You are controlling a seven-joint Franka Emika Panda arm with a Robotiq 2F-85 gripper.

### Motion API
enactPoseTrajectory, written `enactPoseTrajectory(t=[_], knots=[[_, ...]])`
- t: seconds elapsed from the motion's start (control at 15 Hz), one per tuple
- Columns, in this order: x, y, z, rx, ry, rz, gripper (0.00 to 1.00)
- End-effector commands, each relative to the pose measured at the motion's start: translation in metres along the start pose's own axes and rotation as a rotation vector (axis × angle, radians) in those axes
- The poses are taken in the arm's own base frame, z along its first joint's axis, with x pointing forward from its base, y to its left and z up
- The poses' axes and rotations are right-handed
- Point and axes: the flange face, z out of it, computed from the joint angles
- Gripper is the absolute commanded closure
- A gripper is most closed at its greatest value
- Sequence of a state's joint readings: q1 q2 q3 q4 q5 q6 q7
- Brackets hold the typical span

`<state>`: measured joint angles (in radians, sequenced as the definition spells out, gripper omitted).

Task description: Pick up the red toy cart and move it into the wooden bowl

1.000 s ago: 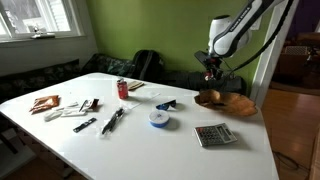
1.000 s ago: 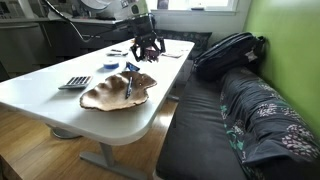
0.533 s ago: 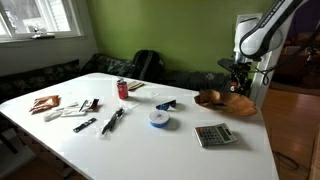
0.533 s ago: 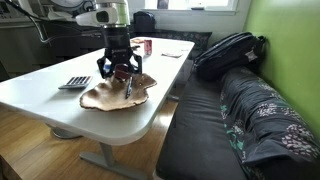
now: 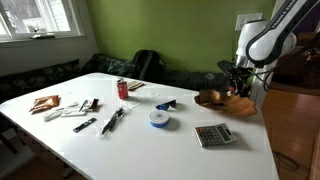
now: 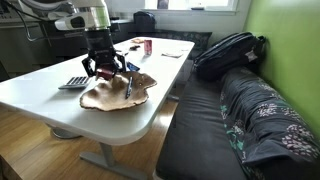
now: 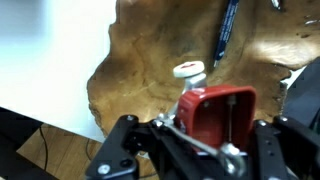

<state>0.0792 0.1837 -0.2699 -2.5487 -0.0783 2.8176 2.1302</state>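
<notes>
My gripper should next lower the red toy cart toward the middle of the wooden bowl, near the blue pen (image 7: 225, 35), and then let go of the cart.
The red toy cart (image 7: 215, 112), a small red box with a metal wire handle and a white wheel, is held between the dark fingers of my gripper (image 7: 200, 150). The gripper is shut on it. The wooden bowl (image 7: 140, 60), wide, brown and uneven-rimmed, lies right below; a blue pen (image 7: 225, 35) lies in it. In the second exterior view the gripper (image 5: 238, 76) (image 6: 104, 68) hangs a little above the bowl (image 5: 224, 102) (image 6: 112, 95), over the bowl's edge nearest the calculator.
A calculator (image 5: 215, 135) (image 6: 76, 82) lies beside the bowl. A red can (image 5: 123, 88), a white tape roll (image 5: 160, 118), pens and small items lie further along the white table (image 5: 110, 145). A black backpack (image 6: 225, 50) sits on the bench.
The gripper has carried the cart from beside the bowl to above it.
</notes>
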Motion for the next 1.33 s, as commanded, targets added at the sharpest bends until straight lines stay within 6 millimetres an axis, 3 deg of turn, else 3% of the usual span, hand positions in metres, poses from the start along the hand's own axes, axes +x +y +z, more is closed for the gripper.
enactPoseTrajectory(t=[0.0,0.2,1.0,1.07,1.27], knots=[[0.000,0.005,0.008,0.108,0.005,0.026,0.97],[0.003,-0.003,0.018,0.177,0.038,0.030,0.97],[0.001,0.010,0.065,0.180,0.107,-0.044,0.97],[0.001,0.010,0.067,0.181,0.107,-0.051,0.68],[0.006,0.007,0.068,0.176,0.103,-0.050,0.48]])
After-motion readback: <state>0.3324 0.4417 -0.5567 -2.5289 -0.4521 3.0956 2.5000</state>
